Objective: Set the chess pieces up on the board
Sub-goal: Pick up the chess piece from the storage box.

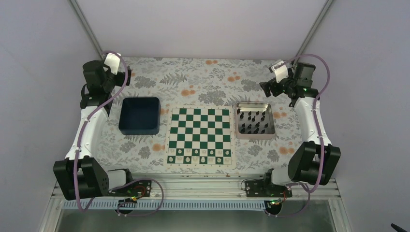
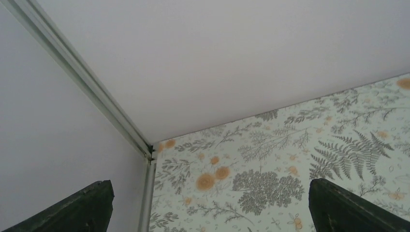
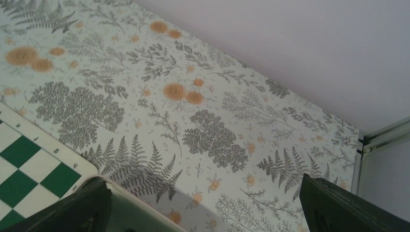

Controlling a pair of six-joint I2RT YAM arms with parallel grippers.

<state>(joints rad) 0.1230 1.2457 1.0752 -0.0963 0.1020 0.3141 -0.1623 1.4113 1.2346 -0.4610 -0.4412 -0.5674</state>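
The black piece is beside the tray's corner piece. My right gripper should next sweep back over the black piece, below and to the left in the top view, and go down.
The green and white board lies flat at the table's middle; its corner also shows in the right wrist view. Several black chess pieces stand in a silver metal tray to the right of the board. Small white pieces fill the board's two near rows. My left gripper is raised at the far left, open and empty, its fingers wide apart. My right gripper is raised at the far right above the tray's far side, open and empty, fingers wide apart.
A dark blue bin stands left of the board. The table wears a floral fern-patterned cloth. White walls and metal frame posts close in the back and sides. The tray's rim shows at the bottom of the right wrist view.
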